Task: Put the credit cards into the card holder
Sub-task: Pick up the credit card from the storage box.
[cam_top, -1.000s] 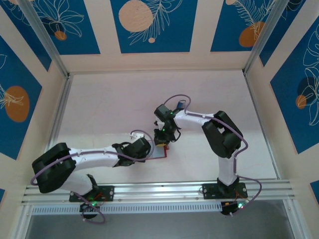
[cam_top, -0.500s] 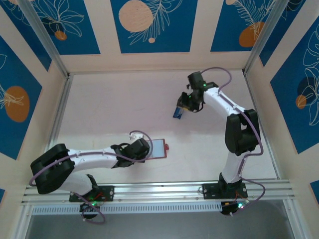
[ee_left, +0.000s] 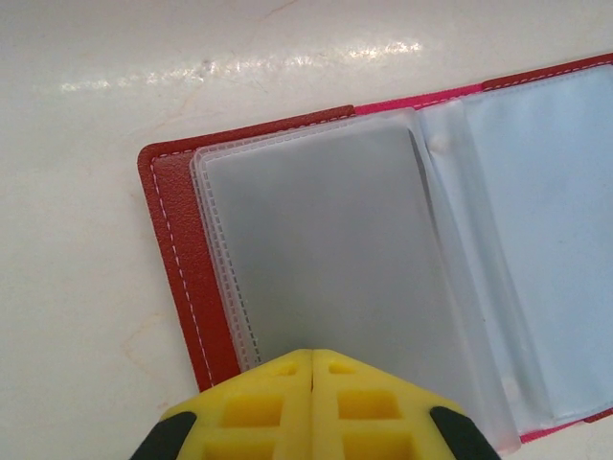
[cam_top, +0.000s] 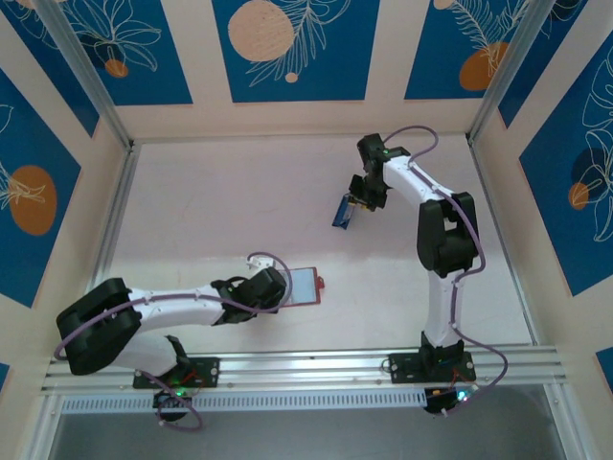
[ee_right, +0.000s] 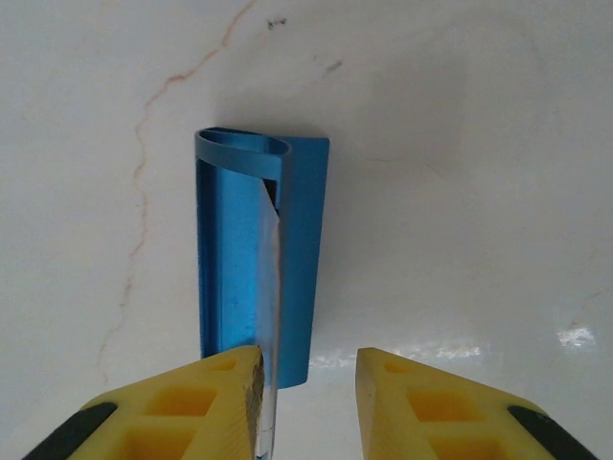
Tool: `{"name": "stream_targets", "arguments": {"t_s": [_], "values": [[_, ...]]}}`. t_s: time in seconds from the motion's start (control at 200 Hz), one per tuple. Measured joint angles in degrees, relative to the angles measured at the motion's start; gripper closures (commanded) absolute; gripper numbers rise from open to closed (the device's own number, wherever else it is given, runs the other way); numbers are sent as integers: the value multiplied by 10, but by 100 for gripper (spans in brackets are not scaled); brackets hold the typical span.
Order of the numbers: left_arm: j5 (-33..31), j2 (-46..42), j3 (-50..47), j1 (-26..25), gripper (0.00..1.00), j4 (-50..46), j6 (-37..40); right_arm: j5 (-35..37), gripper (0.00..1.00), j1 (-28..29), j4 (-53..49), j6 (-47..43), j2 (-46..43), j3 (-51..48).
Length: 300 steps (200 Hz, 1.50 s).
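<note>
The credit card should be gripped by my right gripper, after my right gripper moves sideways toward the blue stand next.
The card holder (cam_top: 303, 285) lies open on the table near the front, red cover (ee_left: 180, 240) down and pale clear pockets (ee_left: 335, 249) up. My left gripper (cam_top: 277, 288) is shut, its yellow tips (ee_left: 312, 356) together on the near edge of the left pocket. Far back, a single whitish credit card (cam_top: 341, 213) stands on edge in a blue upright stand (ee_right: 305, 240). My right gripper (cam_top: 357, 202) hovers over it, open. In the right wrist view a thin card edge (ee_right: 272, 287) runs along the inner face of the left finger, and the right finger is clear of it.
The red snap tab (cam_top: 320, 283) sticks out of the card holder's right side. Pale walls and aluminium rails (cam_top: 115, 220) fence in the white tabletop. Bare table lies between the card holder and the blue stand.
My right arm has swung from over the card holder to the far back at the whitish card in the blue stand, and its jaws have opened. The left gripper has stayed on the pocket.
</note>
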Motion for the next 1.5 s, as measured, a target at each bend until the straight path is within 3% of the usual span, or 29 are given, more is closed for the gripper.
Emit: {"name": "stream_targets", "arguments": {"t_s": [0.435, 0.97, 1.185, 1.245, 1.395, 1.501], "values": [[0, -6, -7, 0, 96, 7, -3, 0, 84, 15, -18, -3, 16, 37], [-1, -13, -13, 0, 97, 9, -5, 2, 85, 23, -43, -11, 52, 68], [-1, -14, -14, 0, 97, 9, -9, 5, 100, 27, -47, -17, 53, 76], [-1, -14, -14, 0, 97, 9, -11, 7, 100, 29, -47, -18, 52, 76], [-1, -14, -14, 0, 97, 9, -13, 13, 100, 35, -50, -23, 27, 73], [-1, -15, -14, 0, 97, 9, -13, 7, 100, 53, -32, -35, -46, 32]]}}
